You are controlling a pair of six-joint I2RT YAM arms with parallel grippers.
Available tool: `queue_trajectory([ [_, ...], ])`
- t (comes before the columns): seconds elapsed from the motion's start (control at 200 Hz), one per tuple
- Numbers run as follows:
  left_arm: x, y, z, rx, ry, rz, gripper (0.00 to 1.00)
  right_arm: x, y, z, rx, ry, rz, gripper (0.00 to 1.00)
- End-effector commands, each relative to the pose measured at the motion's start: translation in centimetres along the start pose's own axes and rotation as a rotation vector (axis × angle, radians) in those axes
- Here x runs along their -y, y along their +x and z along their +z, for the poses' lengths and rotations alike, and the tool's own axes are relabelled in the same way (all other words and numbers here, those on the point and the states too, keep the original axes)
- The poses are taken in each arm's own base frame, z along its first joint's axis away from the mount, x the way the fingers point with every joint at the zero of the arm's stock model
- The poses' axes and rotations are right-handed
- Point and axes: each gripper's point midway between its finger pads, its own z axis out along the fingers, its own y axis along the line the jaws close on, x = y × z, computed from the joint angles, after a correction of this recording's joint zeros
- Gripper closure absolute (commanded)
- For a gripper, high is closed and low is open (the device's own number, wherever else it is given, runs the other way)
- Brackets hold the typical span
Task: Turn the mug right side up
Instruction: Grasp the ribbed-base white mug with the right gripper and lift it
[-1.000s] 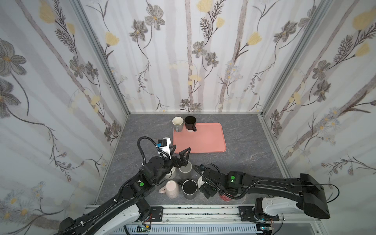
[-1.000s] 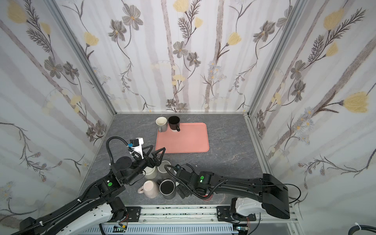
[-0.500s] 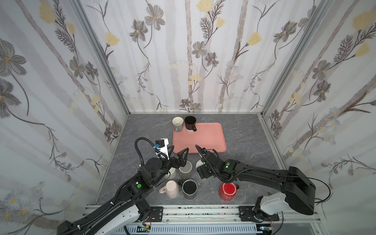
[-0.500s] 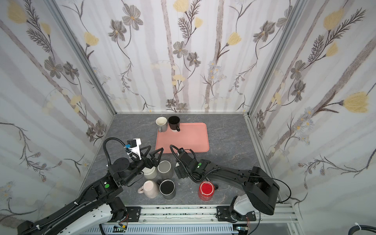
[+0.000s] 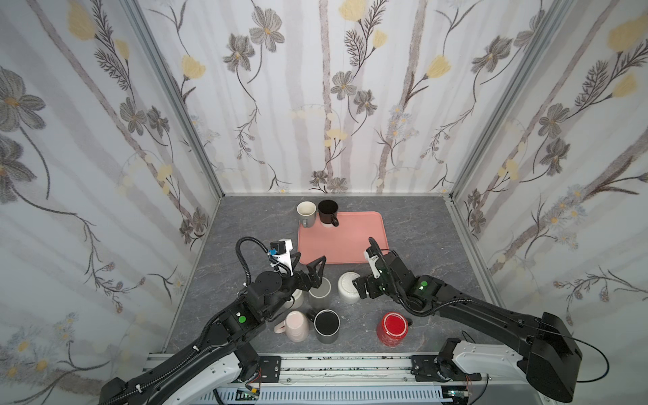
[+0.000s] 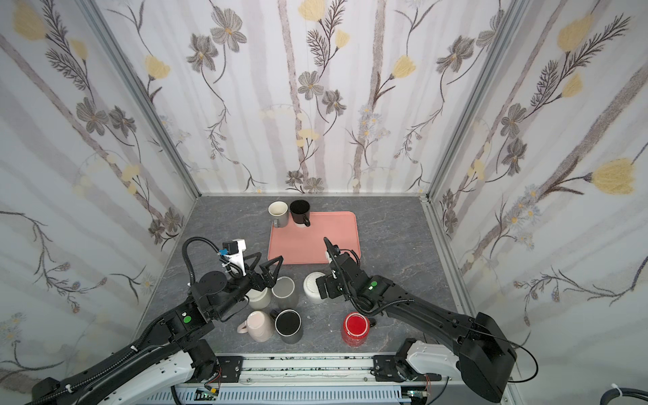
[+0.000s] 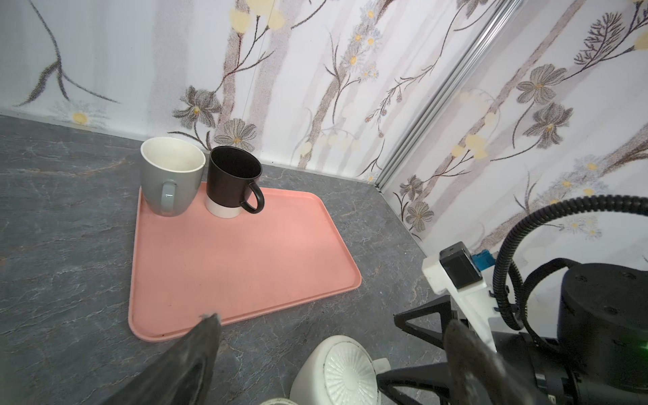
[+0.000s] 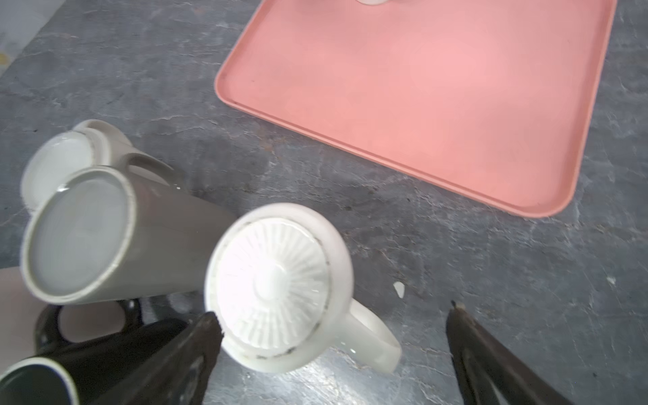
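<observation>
The right gripper will lower and tip more steeply down next until its fingers straddle the handle, as the white mug's handle (image 8: 370,338) lies below and points between the gripper's open fingers.
A white mug (image 5: 348,287) stands upside down on the grey table just in front of the pink tray, its ribbed base up. In the right wrist view the mug (image 8: 273,280) shows its handle pointing into the gap between the jaws. My right gripper (image 5: 361,288) (image 8: 333,312) is open beside it on the handle side, holding nothing. My left gripper (image 5: 310,261) (image 7: 331,321) is open and empty, raised over the cluster of mugs to the left of the white mug (image 7: 347,371).
A pink tray (image 5: 350,245) carries an upright grey mug (image 5: 306,213) and a black mug (image 5: 328,211) at its back left. A tall grey mug (image 5: 319,292), a cream mug (image 8: 59,164), a pink mug (image 5: 296,326) and a black mug (image 5: 326,326) crowd the front left. A red mug (image 5: 393,329) stands front right.
My right gripper has moved back and slightly right, beside the white mug, opening wider. The left arm shifted only slightly.
</observation>
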Motion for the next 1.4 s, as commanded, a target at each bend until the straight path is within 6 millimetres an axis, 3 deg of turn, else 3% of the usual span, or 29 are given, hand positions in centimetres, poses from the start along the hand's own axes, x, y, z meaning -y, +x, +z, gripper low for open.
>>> queue_trajectory([
  [0.0,0.5,-0.7,0.2,0.027,0.022,-0.023,0.0,-0.7,0.3,0.1,0.013,-0.109,0.016,0.06],
  [0.16,0.4,-0.6,0.2,0.026,0.018,-0.025,0.0,-1.6,0.5,0.6,0.013,-0.195,0.031,0.18],
  [0.36,0.2,-0.6,0.0,0.028,0.009,-0.027,0.0,-3.1,2.3,1.6,-0.064,-0.286,0.035,0.35],
  [0.575,-0.1,-0.5,-0.2,0.032,0.005,-0.028,0.0,-4.5,3.4,0.4,-0.071,-0.322,0.045,0.59],
  [0.894,-0.1,-0.1,0.2,0.022,0.006,-0.029,0.0,-3.0,5.4,0.6,-0.132,-0.057,-0.133,0.54],
  [1.004,-0.2,-0.1,0.1,0.022,0.001,-0.03,0.0,-3.5,5.5,0.7,-0.141,-0.054,-0.163,0.52],
  [1.399,-0.2,0.0,0.2,0.018,0.002,-0.036,0.0,-4.1,5.7,2.5,-0.174,-0.017,-0.243,0.61],
])
